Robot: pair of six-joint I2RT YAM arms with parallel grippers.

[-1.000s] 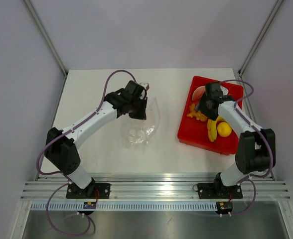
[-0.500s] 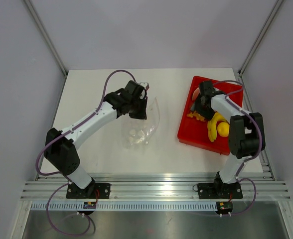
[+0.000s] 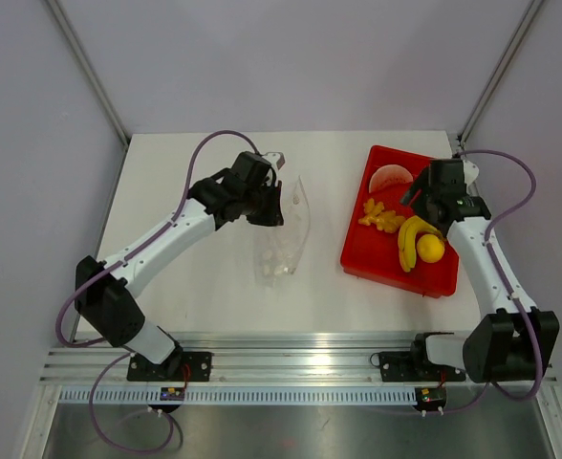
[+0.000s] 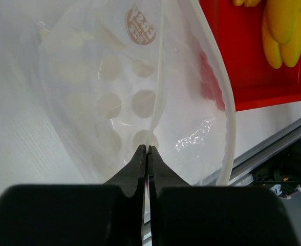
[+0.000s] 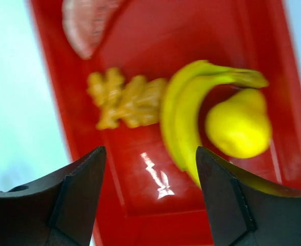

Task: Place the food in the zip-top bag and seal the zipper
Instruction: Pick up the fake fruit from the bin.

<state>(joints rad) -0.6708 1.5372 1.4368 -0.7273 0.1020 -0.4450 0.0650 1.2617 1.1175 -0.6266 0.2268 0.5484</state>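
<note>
The yellow lump (image 3: 430, 249) (image 5: 239, 124) is still outside the gap between my open fingers, so my right gripper will move past the banana and down onto that lump next.
The clear zip-top bag (image 3: 287, 239), with whitish oval spots, hangs from my left gripper (image 3: 268, 207), its lower end resting on the table. In the left wrist view my left gripper (image 4: 148, 149) is shut on the bag's (image 4: 114, 97) near mouth edge; the far mouth edge curves away, so the mouth is open. The watermelon slice (image 3: 391, 177), knobbly pieces (image 3: 380, 218), banana (image 3: 410, 239) and yellow lump (image 3: 431, 248) lie in the red tray (image 3: 365, 252). My right gripper (image 3: 417, 199) hovers open and empty over the tray. In the right wrist view, the right gripper (image 5: 150, 154) is above the banana (image 5: 184, 113), knobbly pieces (image 5: 125, 100), lump (image 5: 237, 123) and watermelon (image 5: 86, 23).
The red tray (image 5: 130, 179) sits at the table's right side, close to the right edge; its corner (image 4: 248, 66) shows behind the bag in the left wrist view. The aluminium rail (image 3: 291, 363) runs along the near edge.
My right arm has swung back from the tray's left part toward its right side, uncovering the food. My left gripper has turned and raised the bag, which now looks narrower.
</note>
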